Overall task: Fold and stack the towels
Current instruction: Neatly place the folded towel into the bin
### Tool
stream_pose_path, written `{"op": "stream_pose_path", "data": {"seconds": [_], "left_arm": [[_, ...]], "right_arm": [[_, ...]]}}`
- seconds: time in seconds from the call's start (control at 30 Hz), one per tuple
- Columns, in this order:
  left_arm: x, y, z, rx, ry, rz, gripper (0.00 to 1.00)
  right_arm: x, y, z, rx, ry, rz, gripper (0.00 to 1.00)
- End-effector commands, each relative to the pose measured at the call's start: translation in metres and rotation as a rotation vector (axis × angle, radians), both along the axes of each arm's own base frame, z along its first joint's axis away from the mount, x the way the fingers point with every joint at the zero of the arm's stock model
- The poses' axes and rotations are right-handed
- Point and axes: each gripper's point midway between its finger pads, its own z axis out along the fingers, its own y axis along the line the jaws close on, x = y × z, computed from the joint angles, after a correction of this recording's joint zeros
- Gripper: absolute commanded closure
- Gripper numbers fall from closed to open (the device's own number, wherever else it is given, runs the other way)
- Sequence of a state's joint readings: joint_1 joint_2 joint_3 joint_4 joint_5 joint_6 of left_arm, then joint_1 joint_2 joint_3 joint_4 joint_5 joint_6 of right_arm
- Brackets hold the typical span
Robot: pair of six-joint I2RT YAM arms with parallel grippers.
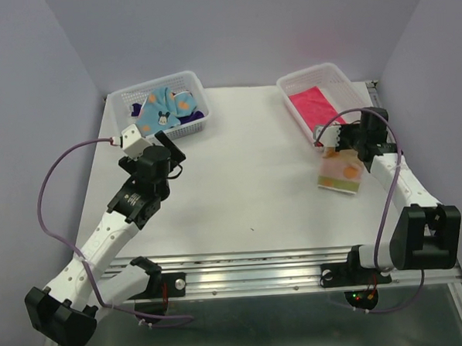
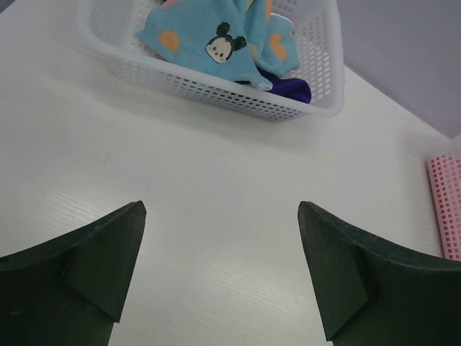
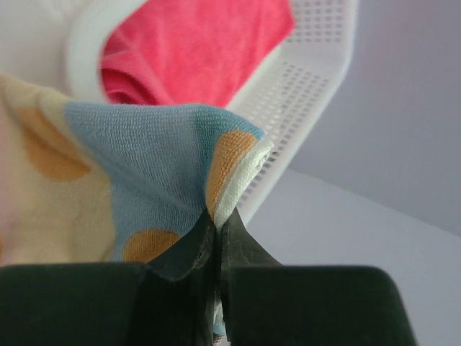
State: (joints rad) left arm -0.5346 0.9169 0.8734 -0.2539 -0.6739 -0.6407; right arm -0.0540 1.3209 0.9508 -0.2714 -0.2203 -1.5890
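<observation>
The folded towel (image 1: 339, 172) still hangs outside, so the right gripper needs to carry it outward over the pink-red towel in its basket (image 1: 314, 105) and let it go.
A folded towel (image 1: 339, 172), pale peach and light blue with orange spots, hangs just in front of the right basket (image 1: 288, 86). My right gripper (image 1: 340, 146) is shut on its top edge. In the right wrist view the fingertips (image 3: 205, 231) pinch that towel (image 3: 144, 151) at a corner fold, with a bright pink-red towel (image 3: 194, 50) in the basket (image 3: 302, 86) behind. My left gripper (image 2: 222, 209) stands open over bare table, short of the left basket (image 2: 216, 86). That basket holds a crumpled light blue cartoon towel (image 2: 209, 36) and a dark purple one (image 2: 292, 88).
Both white perforated baskets sit at the back of the white table (image 1: 247, 180), the left basket (image 1: 197, 127) and the right one with the pink towel (image 1: 313, 105). Lilac walls close in the back and sides. A metal rail (image 1: 251, 269) runs along the near edge.
</observation>
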Motion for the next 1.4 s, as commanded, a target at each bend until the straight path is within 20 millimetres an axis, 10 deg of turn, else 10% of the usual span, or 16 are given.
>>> {"op": "stream_pose_path", "data": {"seconds": [0.0, 0.53, 1.37], "left_arm": [[-0.001, 0.011, 0.023, -0.016, -0.056, 0.054, 0.01], [-0.008, 0.017, 0.027, -0.03, -0.071, 0.067, 0.01], [-0.002, 0.019, 0.009, -0.009, -0.038, 0.107, 0.01]], "right_arm": [[0.036, 0.006, 0.081, 0.061, -0.347, 0.05, 0.99], [0.056, 0.011, 0.133, 0.05, -0.552, 0.106, 0.99], [0.157, 0.024, 0.064, 0.106, -0.511, 0.217, 0.99]]}}
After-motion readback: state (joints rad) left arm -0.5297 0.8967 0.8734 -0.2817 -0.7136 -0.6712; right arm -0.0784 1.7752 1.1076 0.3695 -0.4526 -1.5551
